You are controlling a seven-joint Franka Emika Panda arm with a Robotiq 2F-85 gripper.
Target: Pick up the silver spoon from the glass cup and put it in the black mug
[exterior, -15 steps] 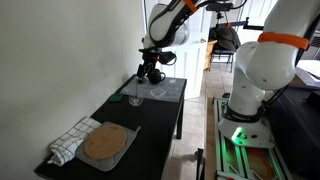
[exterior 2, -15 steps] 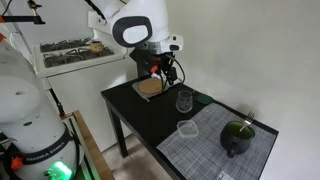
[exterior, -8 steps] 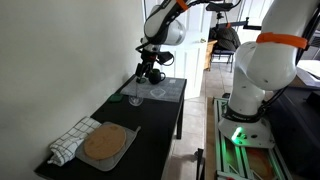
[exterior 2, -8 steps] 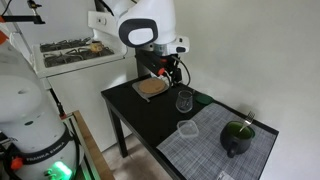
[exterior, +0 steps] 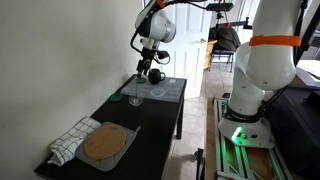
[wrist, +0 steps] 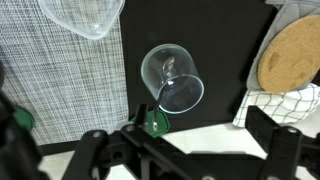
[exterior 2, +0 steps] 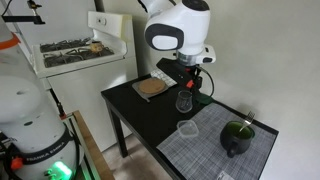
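The spoon's upper handle is below my gripper, off-centre toward the left in the wrist view, so I will lower and shift that way, centring it between my fingers.
The glass cup [exterior 2: 184, 101] stands on the black table near the placemat's edge; it also shows in an exterior view [exterior: 134, 97]. In the wrist view I look down into the glass cup [wrist: 172, 78], which stands beside a small green coaster [wrist: 155, 123]. The silver spoon [wrist: 167, 70] stands inside it, its handle sticking out past the rim. The black mug [exterior 2: 238, 136] sits on the far end of the placemat. My gripper [exterior 2: 195, 82] hangs above and just behind the glass cup, open and empty; its fingers [wrist: 190, 152] are spread wide apart.
A low clear glass piece [exterior 2: 187, 130] lies on the grey placemat [exterior 2: 215, 145]; it also shows in the wrist view [wrist: 85, 15]. A round cork mat [exterior: 105, 143] and a checked cloth [exterior: 68, 141] lie at the table's other end. A wall runs along one table side.
The arm has moved a little way along the table and is above the glass cup. The gripper stayed open. Nothing on the table moved.
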